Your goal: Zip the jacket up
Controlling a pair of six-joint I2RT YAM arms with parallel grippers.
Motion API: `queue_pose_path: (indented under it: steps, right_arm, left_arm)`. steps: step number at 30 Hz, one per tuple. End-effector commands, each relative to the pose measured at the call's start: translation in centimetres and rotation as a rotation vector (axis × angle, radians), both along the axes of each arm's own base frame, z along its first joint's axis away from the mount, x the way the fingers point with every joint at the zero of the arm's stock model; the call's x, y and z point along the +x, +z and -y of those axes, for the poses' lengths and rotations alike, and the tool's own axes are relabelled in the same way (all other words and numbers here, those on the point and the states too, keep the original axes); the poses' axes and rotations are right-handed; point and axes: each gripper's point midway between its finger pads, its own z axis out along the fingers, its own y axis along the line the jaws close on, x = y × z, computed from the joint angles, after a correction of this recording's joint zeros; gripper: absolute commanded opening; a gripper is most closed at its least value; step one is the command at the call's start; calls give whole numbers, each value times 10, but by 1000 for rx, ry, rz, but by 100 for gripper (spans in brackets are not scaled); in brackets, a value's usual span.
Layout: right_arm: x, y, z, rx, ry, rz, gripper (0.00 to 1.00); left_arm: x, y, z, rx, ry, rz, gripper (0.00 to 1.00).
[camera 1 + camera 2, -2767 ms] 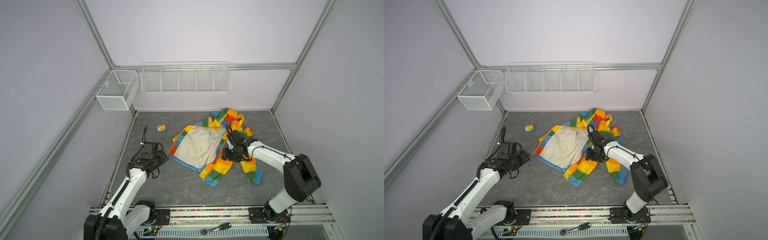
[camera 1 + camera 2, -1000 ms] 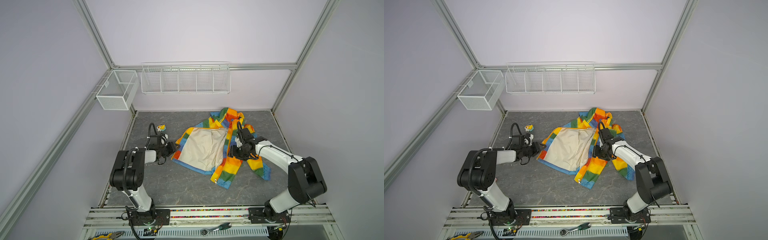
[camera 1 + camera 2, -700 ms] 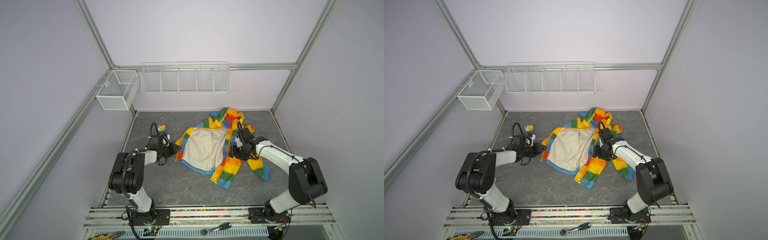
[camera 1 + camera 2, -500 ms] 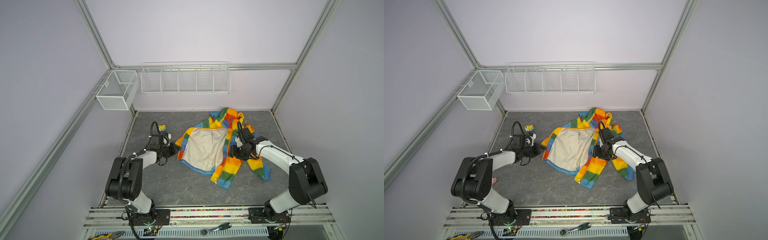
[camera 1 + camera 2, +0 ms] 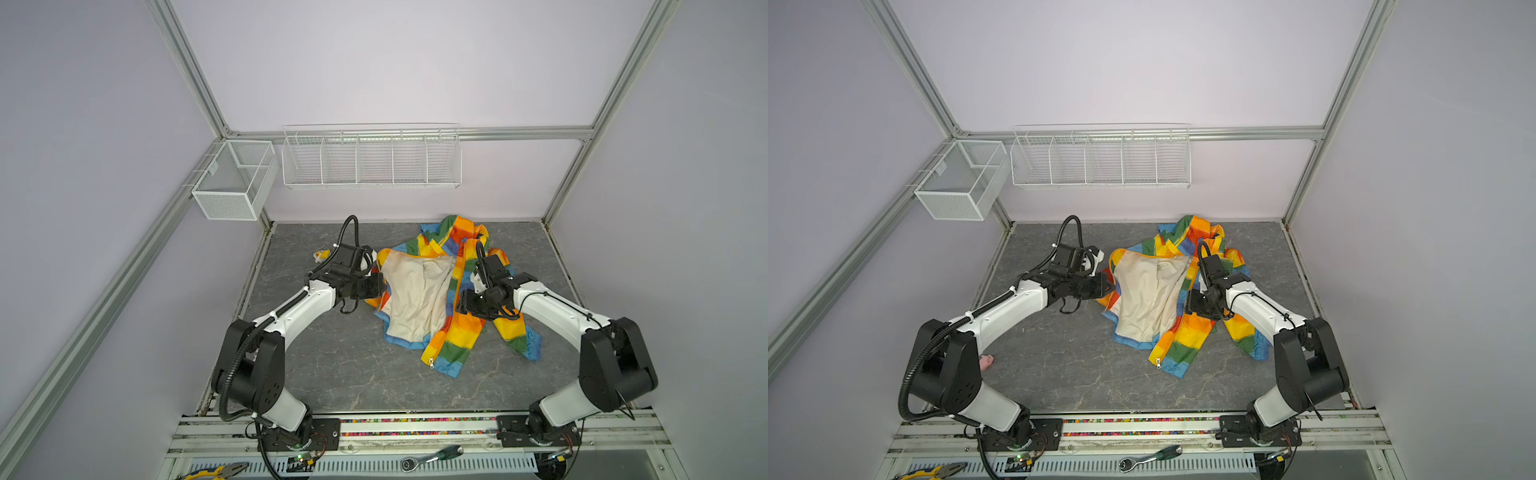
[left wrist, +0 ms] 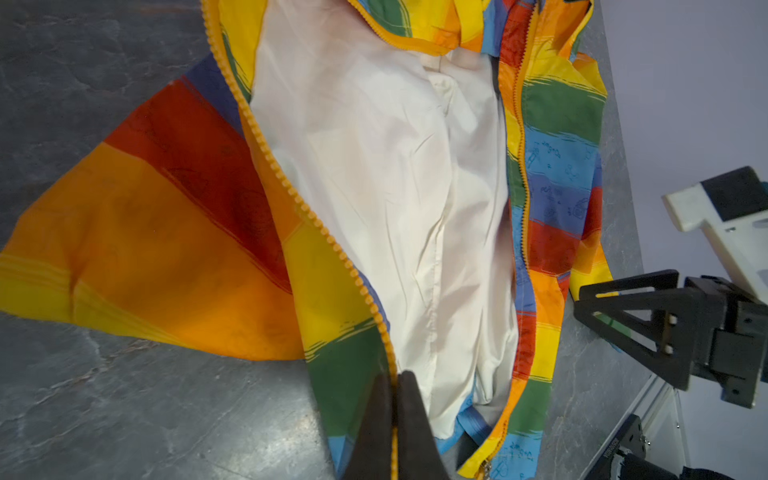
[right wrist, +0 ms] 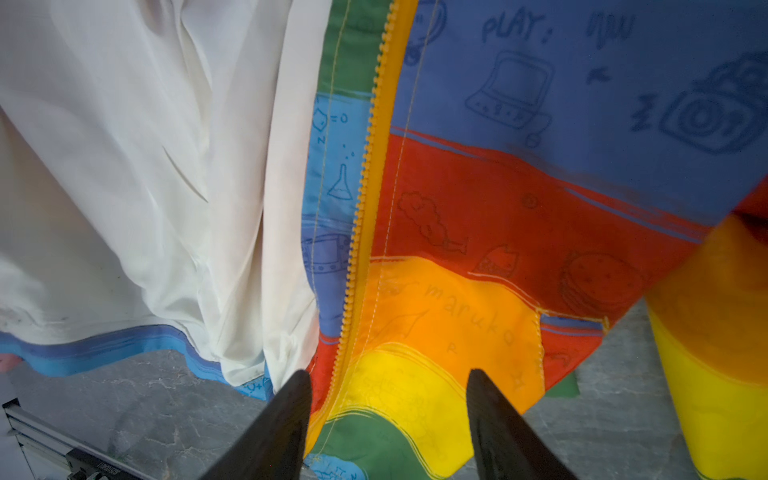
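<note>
The jacket's lining is bare and lies below toward my base. My left gripper needs to move back and down over the blue near hem (image 5: 406, 344) (image 6: 453, 436) next and let go of the jacket's zipper edge.
The jacket (image 5: 415, 291) (image 5: 1148, 293) lies open on the grey floor with its cream lining up and rainbow panels on both sides. My left gripper (image 5: 376, 286) (image 5: 1106, 286) (image 6: 395, 384) is shut on the jacket's orange zipper edge at the left front panel (image 6: 332, 365). My right gripper (image 5: 463, 305) (image 5: 1187, 305) (image 7: 388, 374) is open over the right front panel (image 7: 415, 332), and the other zipper edge (image 7: 357, 249) runs between its fingers. The zipper slider (image 5: 431, 363) (image 5: 1158, 363) lies at the near hem.
Two white wire baskets (image 5: 372, 158) (image 5: 232, 183) hang on the back and left walls. A small yellow-white object (image 5: 321, 254) lies behind the left arm, and a pink one (image 5: 986, 360) lies near its base. A ratchet (image 5: 432, 455) and pliers (image 5: 216, 471) lie on the front rail.
My left gripper has lifted the jacket's left zipper edge and carried it right. The right gripper has stayed open in place.
</note>
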Motion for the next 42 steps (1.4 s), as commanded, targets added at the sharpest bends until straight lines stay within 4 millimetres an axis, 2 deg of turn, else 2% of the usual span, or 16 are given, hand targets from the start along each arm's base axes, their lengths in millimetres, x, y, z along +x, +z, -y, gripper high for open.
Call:
queue_pose_path:
  steps: [1,6,10,12,14,17,20,26,32,37,42]
  right_arm:
    - [-2,1,-1,16,20,7,62]
    - [-1,-2,3,31,9,0,62]
    - [2,-6,7,67,-12,-12,62]
    - [3,-7,10,83,-24,-16,62]
    - [5,-7,16,100,-42,-19,62]
    - [8,-6,24,122,-69,-21,62]
    - [16,0,29,140,-89,-9,62]
    - [41,21,18,194,-96,28,62]
    - [75,40,2,259,-109,64,62]
    - [101,43,-19,308,-115,72,58]
    - [138,44,-43,382,-143,100,54]
  left_arm:
    - [-14,1,4,105,-45,-22,0]
    - [-34,16,45,122,-163,-18,0]
    - [-62,14,82,165,-291,-38,0]
    - [-78,2,97,201,-353,-68,0]
    - [-96,-19,110,242,-410,-116,0]
    - [-119,-51,121,282,-463,-182,0]
    - [-135,-70,127,285,-481,-217,0]
    - [-139,-83,119,278,-431,-221,0]
    - [-142,-98,98,318,-379,-228,0]
    - [-134,-101,77,319,-289,-219,0]
    - [-125,-103,53,324,-209,-214,0]
